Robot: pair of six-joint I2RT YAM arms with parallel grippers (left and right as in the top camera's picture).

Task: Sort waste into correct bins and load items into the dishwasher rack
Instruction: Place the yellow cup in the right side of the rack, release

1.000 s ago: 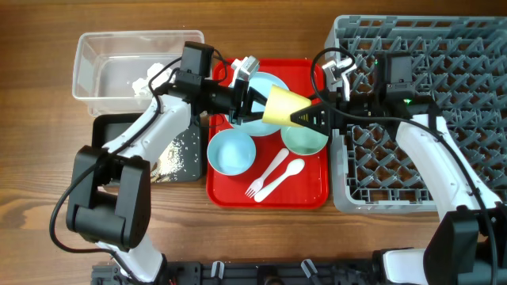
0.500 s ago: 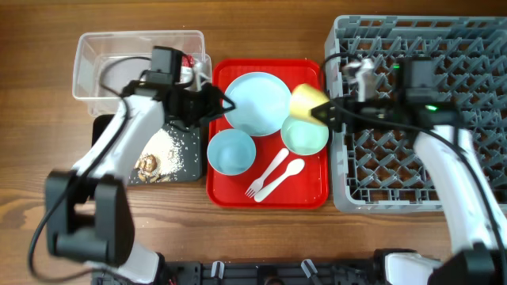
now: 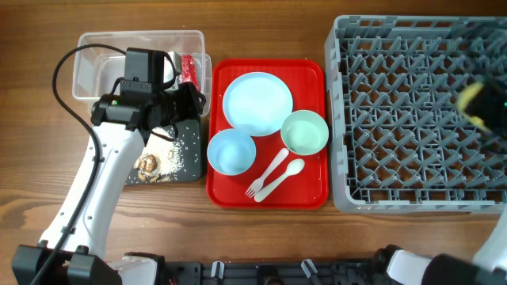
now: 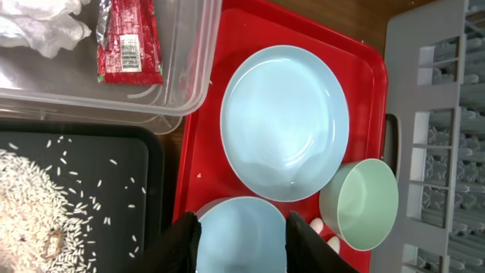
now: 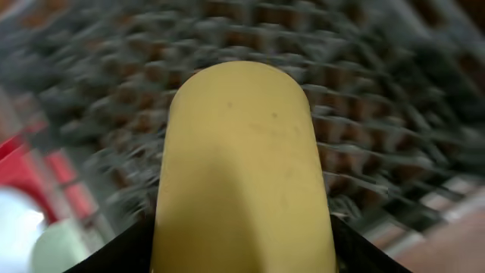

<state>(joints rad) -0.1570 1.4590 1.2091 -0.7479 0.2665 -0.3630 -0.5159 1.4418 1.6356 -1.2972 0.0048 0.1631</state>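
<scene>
The yellow cup (image 3: 471,96) should go on the rack's near corner (image 3: 490,164) farthest from the red tray, where the rack's wires are empty, so my right gripper should next move back and down to release it.
My right gripper (image 3: 485,107), blurred at the right edge, is shut on the small yellow cup (image 3: 471,96) over the grey dishwasher rack (image 3: 412,71). The right wrist view shows the cup (image 5: 242,152) between my fingers (image 5: 242,254). My left gripper (image 3: 192,103) is open and empty by the clear tub (image 3: 95,75). In the left wrist view its fingers (image 4: 242,244) hang above the blue bowl (image 4: 242,227). The pale blue plate (image 3: 257,103), blue bowl (image 3: 231,152), green bowl (image 3: 305,132), white fork and spoon (image 3: 273,176) lie on the red tray (image 3: 309,194). The tub holds the red wrapper (image 4: 127,42) and tissue (image 4: 45,19).
The black tray (image 3: 186,134) in front of the tub holds rice and brown scraps (image 3: 146,164). The left arm's cable loops over the tub. The rack fills the right side of the table, and bare wood shows at the front left.
My right arm has swung fast to the right with the yellow cup, from the red tray to over the rack. My left gripper has drawn back left off the tray.
</scene>
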